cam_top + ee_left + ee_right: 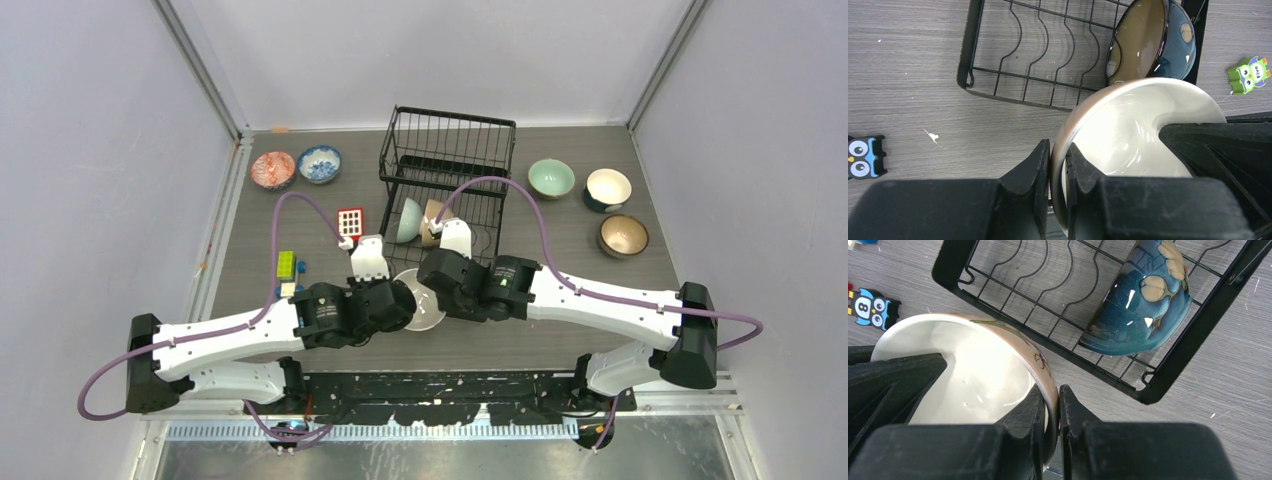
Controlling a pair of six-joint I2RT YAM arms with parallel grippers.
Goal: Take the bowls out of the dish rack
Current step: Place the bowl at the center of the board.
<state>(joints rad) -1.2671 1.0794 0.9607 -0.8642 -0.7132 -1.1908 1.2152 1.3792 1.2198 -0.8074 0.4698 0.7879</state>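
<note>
I will move my left gripper outward, to the left in the top view, and down to let go of the cream bowl, because the tabletop (269, 216) beside the red patterned bowl is empty.
A cream bowl (420, 302) sits in front of the dish rack (447, 150), gripped from both sides. My left gripper (1058, 160) is shut on the left rim of this cream bowl (1133, 125). My right gripper (1052, 400) is shut on the right rim of the same bowl (978, 365). A dark blue bowl (405, 220) and a tan bowl (432, 222) stand on edge in the rack's flat tray. The dark blue bowl (1138, 305) also shows in the right wrist view, and in the left wrist view the dark blue bowl (1148, 40) shows its brown inside.
A red patterned bowl (272, 169) and a blue-and-white bowl (319, 163) rest at the back left. A pale green bowl (551, 178), a cream-lined bowl (608, 188) and a brown bowl (622, 235) lie at the right. A red block (350, 222) and small toy blocks (287, 265) lie left of the rack.
</note>
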